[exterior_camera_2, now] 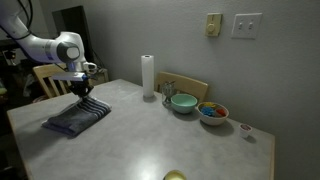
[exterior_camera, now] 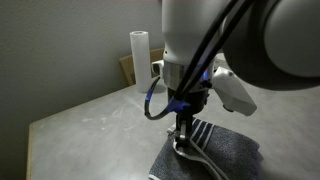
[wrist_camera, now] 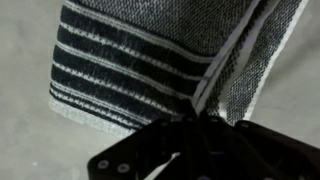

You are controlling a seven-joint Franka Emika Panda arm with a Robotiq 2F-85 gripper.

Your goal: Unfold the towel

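Observation:
The gripper lifts the towel's hem next, carries it toward the bowls over the bare tabletop beside the towel and releases it there, because the towel lies folded.
The towel [exterior_camera_2: 76, 119] is a dark grey-blue cloth lying folded near the table's corner. It also shows in an exterior view [exterior_camera: 225, 150], with its black-and-white striped side [exterior_camera: 203, 135] beside the fingers. In the wrist view the striped side [wrist_camera: 120, 70] fills the upper left and a pale hem runs down into my jaws. My gripper [wrist_camera: 197, 112] is down on the towel and shut on its hemmed edge. It shows in both exterior views [exterior_camera: 183, 128] [exterior_camera_2: 86, 97], standing over the cloth's far edge.
An upright white paper-towel roll [exterior_camera_2: 148, 76] stands at the table's back; it also shows in an exterior view [exterior_camera: 139, 58]. A teal bowl [exterior_camera_2: 183, 102] and a bowl of coloured pieces [exterior_camera_2: 212, 112] sit to its right. A wooden chair [exterior_camera_2: 192, 88] stands behind them. A small yellow object [exterior_camera_2: 176, 176] lies at the front edge.

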